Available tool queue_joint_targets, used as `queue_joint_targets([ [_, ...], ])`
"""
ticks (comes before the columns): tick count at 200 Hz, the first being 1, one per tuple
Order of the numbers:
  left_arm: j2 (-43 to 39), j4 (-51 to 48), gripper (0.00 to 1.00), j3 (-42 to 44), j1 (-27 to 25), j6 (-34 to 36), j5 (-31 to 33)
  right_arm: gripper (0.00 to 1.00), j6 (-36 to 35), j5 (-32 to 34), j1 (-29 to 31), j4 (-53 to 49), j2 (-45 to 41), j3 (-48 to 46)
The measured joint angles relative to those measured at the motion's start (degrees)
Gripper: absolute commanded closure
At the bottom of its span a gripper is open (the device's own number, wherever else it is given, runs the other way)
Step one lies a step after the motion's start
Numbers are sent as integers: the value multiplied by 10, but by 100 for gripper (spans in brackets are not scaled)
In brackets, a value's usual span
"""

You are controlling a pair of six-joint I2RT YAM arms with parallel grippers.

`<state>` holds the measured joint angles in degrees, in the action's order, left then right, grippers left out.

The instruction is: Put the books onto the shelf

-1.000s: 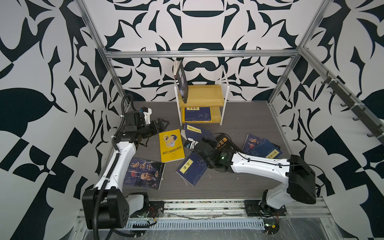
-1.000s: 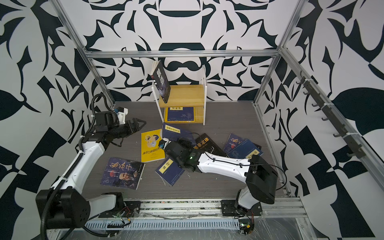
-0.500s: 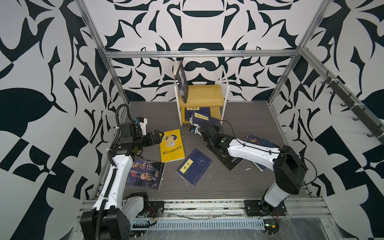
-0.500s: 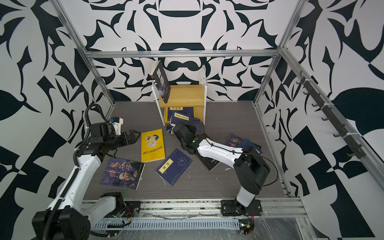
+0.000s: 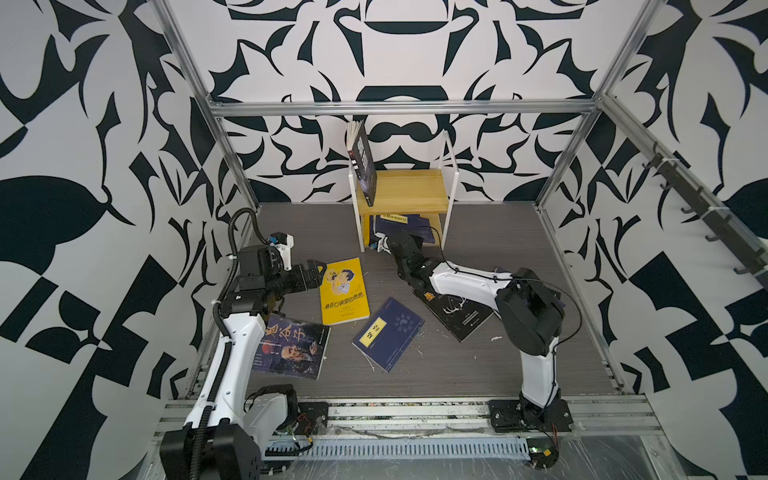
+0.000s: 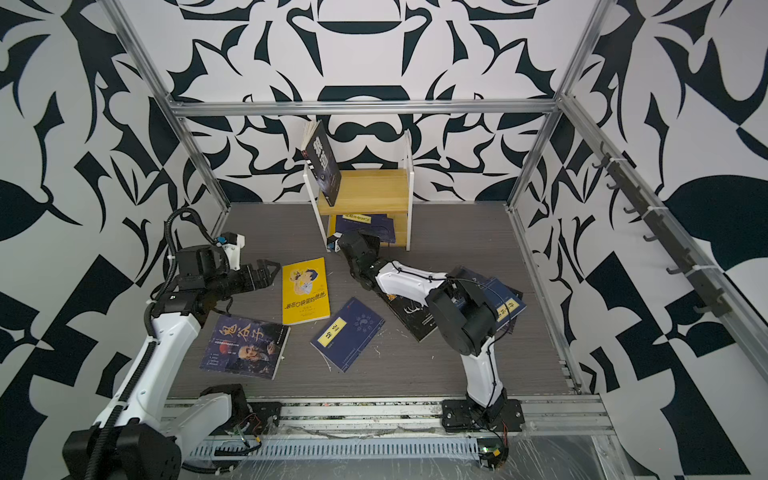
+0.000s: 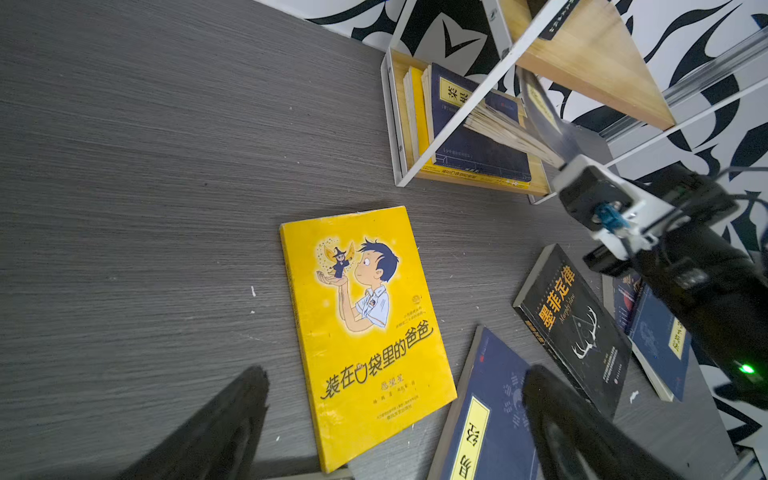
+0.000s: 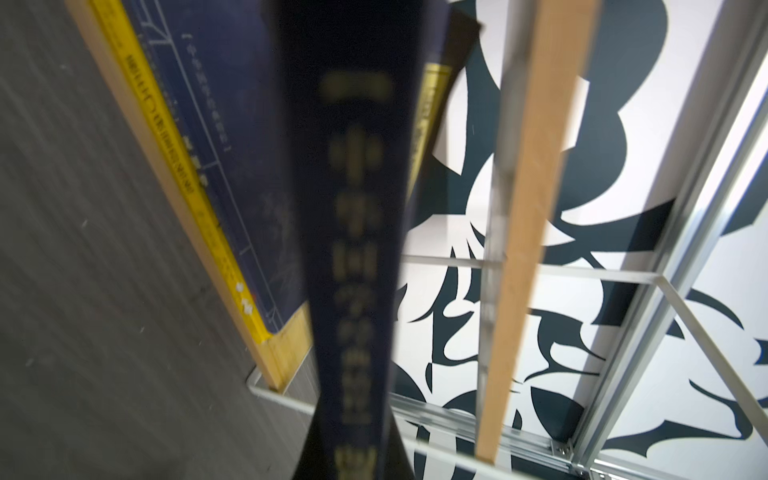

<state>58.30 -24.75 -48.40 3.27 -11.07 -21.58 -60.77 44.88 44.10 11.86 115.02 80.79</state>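
Observation:
There is room above the cover. I should next move my right gripper outward, then down onto the lower level's navy cover [image 8: 224, 176], and let go of the book.
The shelf [image 5: 409, 195] [image 6: 370, 191] stands at the back wall. A black book [image 5: 365, 168] leans upright on its top board, and navy and yellow books [image 7: 469, 137] lie in the lower tier. My right gripper [image 8: 353, 457] is shut on a navy book [image 8: 353, 208] [image 5: 401, 224], held edge-up at the mouth of the lower tier. My left gripper [image 5: 318, 268] [image 7: 395, 374] hangs open over the near edge of a yellow book [image 5: 344, 291] [image 7: 365, 332]. On the floor lie a navy book [image 5: 388, 332], a black antler book [image 5: 457, 313] and a dark purple-blue book [image 5: 293, 347].
More navy books [image 6: 505, 299] lie at the right, partly under my right arm. Aluminium frame posts [image 5: 232, 158] and patterned walls close in the grey floor [image 5: 478, 365] on three sides. The arm bases sit on a rail [image 5: 395, 411] along the front.
My right gripper has carried the navy book from the middle of the floor back to the shelf's lower tier. My left arm has drawn back toward the front, beside the yellow book.

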Motion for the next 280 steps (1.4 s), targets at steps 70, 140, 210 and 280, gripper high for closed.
queue_joint_targets([
  [70, 0, -2, 1, 0, 0, 0, 0, 100, 12, -53, -16, -92, 79, 60],
  [140, 0, -4, 1, -1, 0, -1, -1, 99, 50, -134, -47, -218, 91, 173],
  [210, 0, -4, 1, -1, 0, 0, -1, 73, 70, -212, -62, -316, 143, 263],
  [280, 0, -4, 1, -1, 0, 0, 0, 71, 71, -250, -63, -363, 153, 275],
])
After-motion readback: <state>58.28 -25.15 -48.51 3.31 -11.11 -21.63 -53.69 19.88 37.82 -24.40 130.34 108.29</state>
